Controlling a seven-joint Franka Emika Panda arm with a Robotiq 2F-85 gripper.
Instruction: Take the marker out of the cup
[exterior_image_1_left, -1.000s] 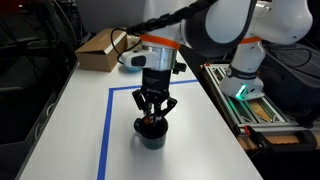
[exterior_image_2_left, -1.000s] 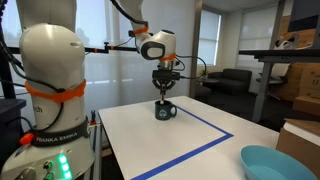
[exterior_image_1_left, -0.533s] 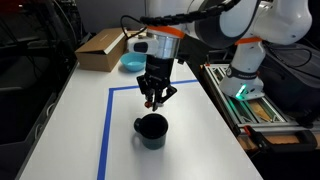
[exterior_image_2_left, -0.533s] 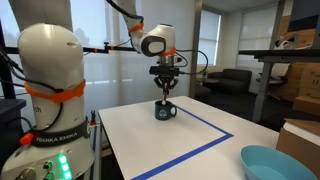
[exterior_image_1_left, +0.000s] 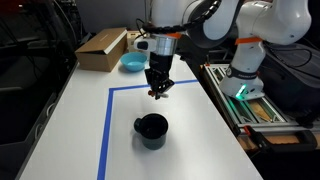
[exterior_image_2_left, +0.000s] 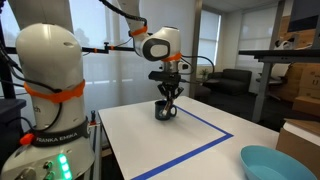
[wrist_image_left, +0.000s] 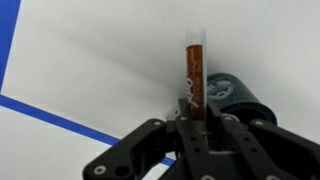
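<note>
My gripper moves down next to the white table beside the cup (exterior_image_1_left: 151, 129), on the side toward the bowl, since bare table lies open there for the marker.
My gripper (exterior_image_1_left: 158, 90) is shut on the marker (wrist_image_left: 194, 75) and holds it in the air, beside the cup. The marker is a thin dark stick with an orange-red body that points away from the jaws (wrist_image_left: 192, 118) in the wrist view. The cup (exterior_image_1_left: 151, 129) is a squat black mug standing on the white table inside the blue tape lines. It also shows in an exterior view (exterior_image_2_left: 165, 110) below the gripper (exterior_image_2_left: 168, 94) and in the wrist view (wrist_image_left: 232, 93) just right of the marker.
A light blue bowl (exterior_image_1_left: 132, 63) and a cardboard box (exterior_image_1_left: 100, 49) stand at the far end of the table. Blue tape (exterior_image_1_left: 105, 125) marks a rectangle on the table. The bowl also shows in an exterior view (exterior_image_2_left: 275, 163). A rack of equipment (exterior_image_1_left: 255, 105) stands beside the table.
My gripper has moved sideways from above the cup to beside it, carrying the marker along. The cup has stayed in place.
</note>
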